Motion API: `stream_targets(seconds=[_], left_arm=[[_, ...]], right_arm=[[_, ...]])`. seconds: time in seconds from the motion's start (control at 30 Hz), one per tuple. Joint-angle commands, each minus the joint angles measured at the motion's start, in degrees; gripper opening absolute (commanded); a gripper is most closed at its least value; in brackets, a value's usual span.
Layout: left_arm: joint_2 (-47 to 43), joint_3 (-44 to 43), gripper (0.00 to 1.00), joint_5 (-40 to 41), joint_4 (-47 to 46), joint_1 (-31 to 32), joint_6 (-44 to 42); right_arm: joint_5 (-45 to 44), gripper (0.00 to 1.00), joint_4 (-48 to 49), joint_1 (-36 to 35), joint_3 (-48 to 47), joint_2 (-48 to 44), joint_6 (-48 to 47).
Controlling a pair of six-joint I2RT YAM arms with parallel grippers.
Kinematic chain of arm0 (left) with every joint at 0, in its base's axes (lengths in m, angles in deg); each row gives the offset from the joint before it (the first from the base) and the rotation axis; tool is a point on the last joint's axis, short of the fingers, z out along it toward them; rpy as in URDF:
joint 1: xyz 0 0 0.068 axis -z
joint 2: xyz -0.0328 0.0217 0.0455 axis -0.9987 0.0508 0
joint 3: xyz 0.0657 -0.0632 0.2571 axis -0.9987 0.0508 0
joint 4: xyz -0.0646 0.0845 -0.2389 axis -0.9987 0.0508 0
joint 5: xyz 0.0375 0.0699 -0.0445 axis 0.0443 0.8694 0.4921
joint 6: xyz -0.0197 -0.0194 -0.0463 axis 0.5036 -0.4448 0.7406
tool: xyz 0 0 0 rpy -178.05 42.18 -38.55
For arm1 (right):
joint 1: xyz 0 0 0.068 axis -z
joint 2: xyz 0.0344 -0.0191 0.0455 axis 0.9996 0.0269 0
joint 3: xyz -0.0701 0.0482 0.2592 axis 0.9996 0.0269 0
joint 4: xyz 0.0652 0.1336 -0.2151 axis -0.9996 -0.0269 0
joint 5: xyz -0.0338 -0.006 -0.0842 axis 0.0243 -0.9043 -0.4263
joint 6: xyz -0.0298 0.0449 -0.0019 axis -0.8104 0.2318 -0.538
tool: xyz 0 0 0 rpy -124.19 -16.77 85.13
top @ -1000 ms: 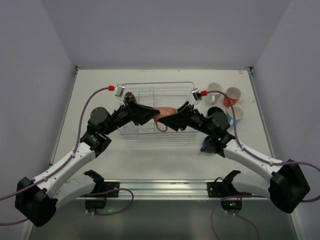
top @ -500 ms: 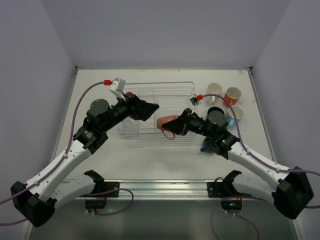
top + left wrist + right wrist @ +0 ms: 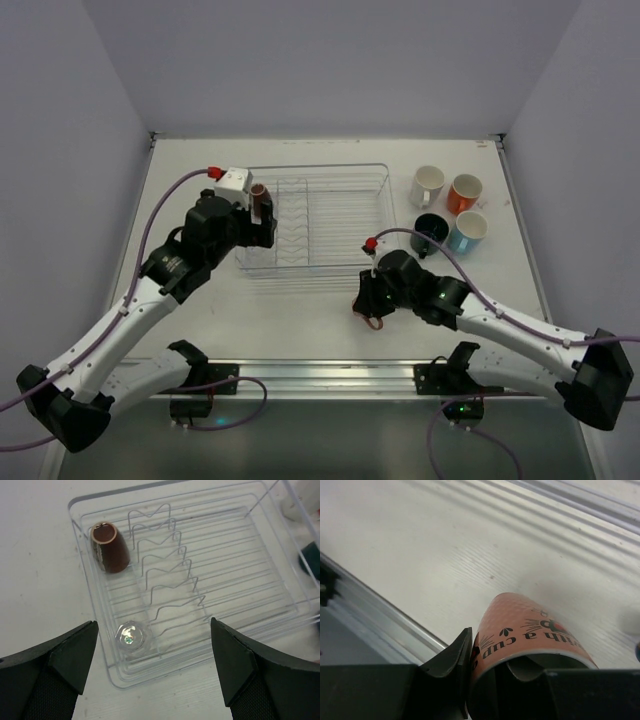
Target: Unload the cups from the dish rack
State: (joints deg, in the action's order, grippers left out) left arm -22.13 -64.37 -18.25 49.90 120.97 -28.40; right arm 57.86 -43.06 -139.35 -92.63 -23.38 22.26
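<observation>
My right gripper should turn next to bring the pinkish cup upright, because the cup hangs tilted. It will then lower the cup onto the bare tabletop by the rack and let go of the cup's rim.
The dish rack (image 3: 335,205) is a clear wire basket at the middle back of the table. A brown tumbler (image 3: 110,549) stands mouth down in the rack's left end, and a clear tumbler (image 3: 131,634) stands mouth down nearer the front corner. My left gripper (image 3: 152,670) hangs open above that corner, holding nothing. My right gripper (image 3: 490,665) is shut on the rim of a pinkish cup (image 3: 530,625) with black lettering, one finger outside the wall and one inside. It holds the cup low over the table in front of the rack (image 3: 372,318).
A white mug (image 3: 427,185), an orange mug (image 3: 464,192), a dark teal mug (image 3: 430,230) and a light blue mug (image 3: 468,230) stand in a cluster right of the rack. A metal rail (image 3: 320,375) runs along the near table edge, close to the right gripper.
The left gripper let go of the pinkish cup, opened wide and drew back to the rack's left end. The right gripper closed on the cup and carried it out toward the near edge.
</observation>
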Motion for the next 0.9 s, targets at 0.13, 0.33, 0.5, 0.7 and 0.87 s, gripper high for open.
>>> stream_targets(seconds=[0.13,0.33,0.5,0.7,0.87], left_arm=[[1.8,3.2,1.00,5.7,1.1,0.0,-3.8],[1.6,3.9,1.00,6.6,0.5,-0.1,-3.6],[3.5,2.2,1.00,6.9,1.4,-0.1,-3.0],[6.0,-1.3,1.00,7.1,2.5,-0.3,-1.4],[9.7,-5.3,1.00,6.8,2.0,-0.3,0.6]], right_arm=[[-15.4,0.00,-7.1,-4.7,-8.9,11.0,-2.2],[-17.9,0.03,-8.2,-5.3,-10.9,17.7,-3.9],[-17.9,0.08,-7.3,-5.4,-10.9,21.3,-4.8],[-18.4,0.13,-6.8,-5.4,-10.4,22.3,-5.5],[-18.5,0.38,-6.7,-5.4,-9.7,19.8,-6.0]])
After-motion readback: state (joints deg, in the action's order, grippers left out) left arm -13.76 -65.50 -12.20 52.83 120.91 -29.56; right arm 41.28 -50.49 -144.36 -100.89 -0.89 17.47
